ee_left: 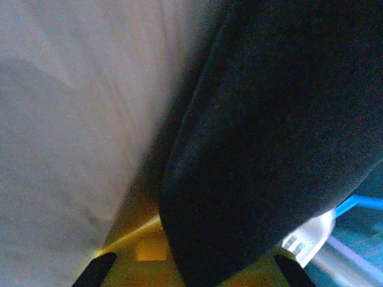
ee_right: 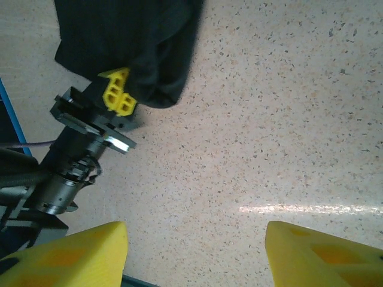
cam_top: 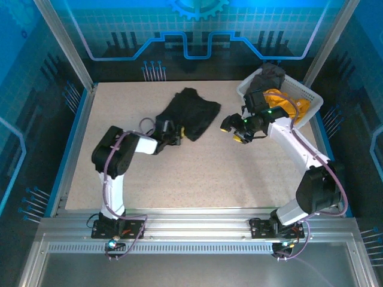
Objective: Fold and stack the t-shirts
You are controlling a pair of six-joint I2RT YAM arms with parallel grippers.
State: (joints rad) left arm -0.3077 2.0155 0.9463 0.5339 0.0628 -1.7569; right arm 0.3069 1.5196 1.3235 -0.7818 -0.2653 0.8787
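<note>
My left gripper should carry the black shirt outward and sideways, away from the basket, to the bare far corner (cam_top: 116, 99), because the tabletop there is empty.
The large black t-shirt (cam_top: 190, 112) is folded into a flat bundle, left of centre. My left gripper (cam_top: 174, 133) is at its near-left edge, shut on the cloth. In the left wrist view the black t-shirt (ee_left: 269, 137) runs down between the fingers of the left gripper (ee_left: 194, 276). From the right wrist the black t-shirt (ee_right: 119, 36) and the left gripper (ee_right: 116, 97) pinching its edge are both visible. My right gripper (cam_top: 232, 131) (ee_right: 194, 239) hangs open over bare table, right of the shirt. The orange-yellow t-shirt (cam_top: 286, 103) and the dark grey t-shirt (cam_top: 270, 75) lie in the basket.
The white lattice basket (cam_top: 311, 98) stands at the back right corner, close behind the right arm. Blue rails (cam_top: 70, 146) edge the speckled table (cam_top: 209, 173). Bare table lies in front of and to the left of the black shirt.
</note>
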